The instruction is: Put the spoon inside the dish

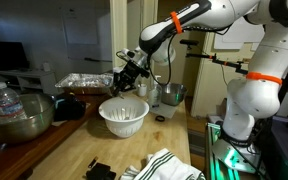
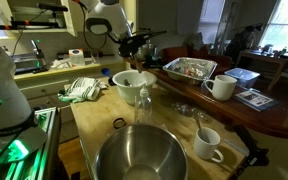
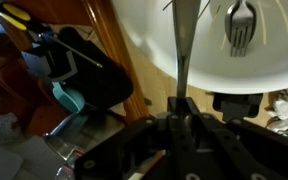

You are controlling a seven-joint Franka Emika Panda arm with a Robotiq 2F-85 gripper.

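My gripper's fingers still hold the spoon (image 3: 181,50) above the dish's rim, so next I will lower my gripper past it into the dish's white inside and let go.
My gripper (image 3: 181,108) is shut on the spoon (image 3: 181,50), a thin stick-like handle that runs from the jaws out over the dish. The dish (image 3: 154,40) is a wide white bowl that fills the top of the wrist view. In both exterior views it stands on the wooden counter (image 1: 124,118) (image 2: 130,82), with the gripper (image 1: 127,75) (image 2: 134,47) just above its rim. The spoon's far end is cut off at the frame's top. A fork-like metal utensil (image 3: 242,25) shows against the white inside of the dish.
A big metal bowl (image 2: 139,155) stands at the near counter end, with a bottle (image 2: 144,100) between it and the dish. A steel pot (image 1: 171,95), a foil tray (image 2: 189,68), two white mugs (image 2: 221,87) and a striped cloth (image 1: 169,165) are around.
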